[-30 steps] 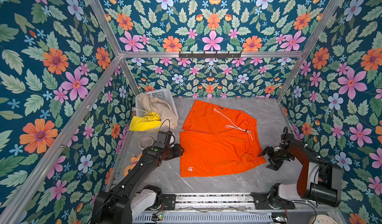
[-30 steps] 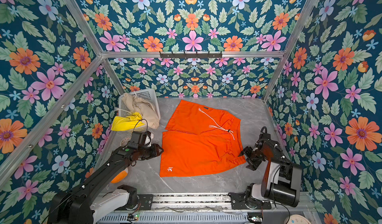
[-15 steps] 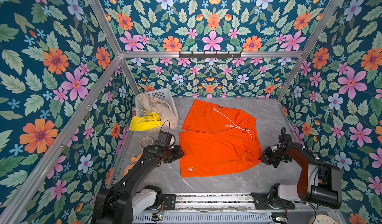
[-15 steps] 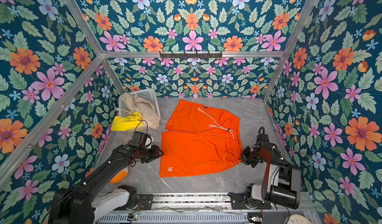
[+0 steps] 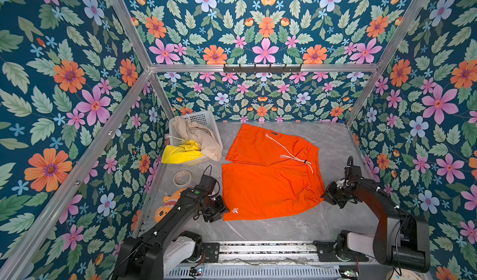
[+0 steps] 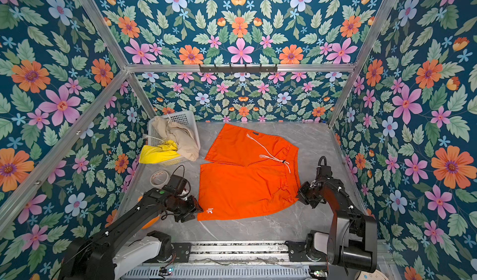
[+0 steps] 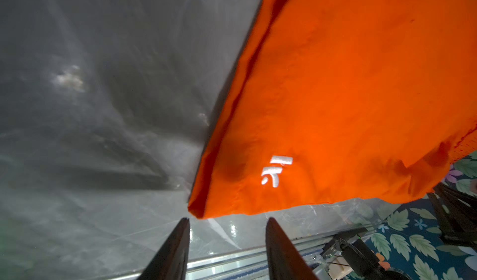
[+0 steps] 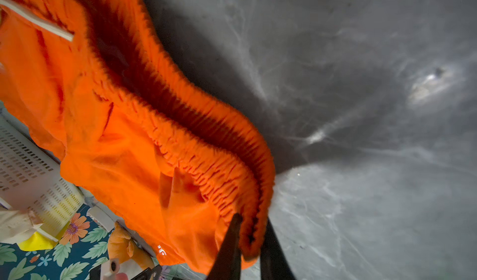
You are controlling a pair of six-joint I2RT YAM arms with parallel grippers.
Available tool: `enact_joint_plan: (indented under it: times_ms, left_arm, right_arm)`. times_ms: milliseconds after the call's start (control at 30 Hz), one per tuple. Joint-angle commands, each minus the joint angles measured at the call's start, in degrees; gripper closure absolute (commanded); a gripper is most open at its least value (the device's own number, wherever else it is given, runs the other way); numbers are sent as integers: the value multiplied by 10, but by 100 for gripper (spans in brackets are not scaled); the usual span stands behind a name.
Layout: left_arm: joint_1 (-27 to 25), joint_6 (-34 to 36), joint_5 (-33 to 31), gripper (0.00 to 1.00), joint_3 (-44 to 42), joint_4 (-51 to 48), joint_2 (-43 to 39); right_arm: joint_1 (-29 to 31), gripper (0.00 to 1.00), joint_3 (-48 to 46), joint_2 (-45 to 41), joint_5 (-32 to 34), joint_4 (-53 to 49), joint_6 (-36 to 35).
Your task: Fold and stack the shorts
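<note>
Next, my left gripper moves onto the shorts' near hem corner point(image 7: 199, 210) beside the white logo point(image 7: 275, 170) and closes there, because the shorts end just ahead of the open fingers.
The orange shorts point(image 5: 268, 180) point(image 6: 245, 183) lie spread flat mid-table, waistband to the right, white drawstring across them. My right gripper point(image 5: 324, 194) point(image 8: 251, 221) is shut on the near corner of the elastic waistband point(image 8: 219, 162). My left gripper point(image 5: 223, 212) point(image 7: 227, 220) stands open at the near left hem corner by the white logo point(image 7: 275, 170); the cloth ends just ahead of its fingertips, not between them. The beige shorts point(image 5: 198, 136) and yellow shorts point(image 5: 180, 153) hang out of the basket.
A white perforated basket point(image 5: 204, 116) stands at the back left. An orange plush fish point(image 5: 167, 203) and a tape roll point(image 5: 182, 178) lie by the left wall, beside my left arm. Floral walls close in the grey table point(image 5: 335, 141).
My right gripper moved in to the waistband corner and shut on it. The shorts' near right corner drew inward. My left gripper slid toward the near hem corner, still open.
</note>
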Motion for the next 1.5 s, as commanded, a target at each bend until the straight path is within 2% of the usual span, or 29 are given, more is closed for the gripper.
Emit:
enact_joint_plan:
  times_ms: [0,133,533,600,767,833,933,1167,1367,1467]
  left_arm:
    - [0,8,-17,50,-7,14,12]
    - [-1,8,-9,54,-15,32,19]
    - [-4,-5,31,56,-56,71,28]
    - [-5,-12,36,61,-63,83,28]
    - [-5,-5,31,83,-51,64,26]
    - [-6,5,19,93,-37,43,22]
    - [-5,18,0,100,-15,12,17]
    - [-5,47,-40,100,68,-82,5]
    - [-6,77,-96,100,198,-171,11]
    - [-5,117,-137,100,285,-227,44]
  right_arm:
    - [1,86,4,-6,6,-18,2]
    - [1,86,4,-17,9,-29,-3]
    - [2,87,-11,-40,2,-33,1]
    - [1,87,-12,-43,0,-34,1]
    - [1,90,-7,-58,2,-47,0]
    - [1,91,-2,-65,5,-57,-1]
    - [1,94,13,-81,16,-87,-3]
    - [1,100,84,-147,101,-224,-6]
    - [2,100,152,-170,143,-350,-27]
    - [2,100,197,-161,164,-398,-49]
